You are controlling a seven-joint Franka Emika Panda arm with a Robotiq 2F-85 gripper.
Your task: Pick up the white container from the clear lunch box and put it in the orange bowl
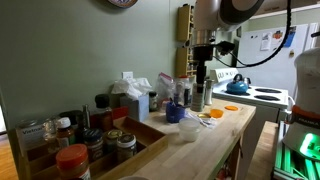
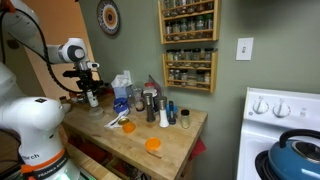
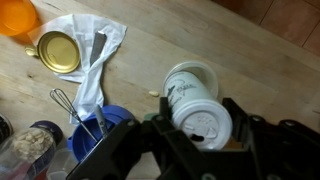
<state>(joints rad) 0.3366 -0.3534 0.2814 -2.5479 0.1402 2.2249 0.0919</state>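
Note:
My gripper moves toward the stove next, past the gold tin lid, and lowers over the orange bowl, because the white container (image 3: 192, 100) still hangs well short.
In the wrist view my gripper (image 3: 197, 128) is shut on the white container (image 3: 192, 100), a small white tub with dark print on its side. One finger presses each side of its lid. In both exterior views the gripper (image 1: 203, 92) (image 2: 90, 97) hangs low over the wooden counter. The orange bowl (image 1: 236, 108) (image 2: 153, 145) sits apart from it, towards the stove end of the counter. The clear lunch box is on the counter, near the blue bowl. An orange round thing (image 3: 15, 15) shows at the wrist view's top left corner; I cannot tell whether it is the bowl.
A gold tin lid (image 3: 58, 52) lies on a white cloth (image 3: 95, 60). A dark blue bowl with a whisk (image 3: 100, 135) is beside the gripper. Jars and bottles (image 2: 155, 105) crowd the counter's back, near a wooden crate of jars (image 1: 90, 140). The stove carries a blue kettle (image 1: 237, 86).

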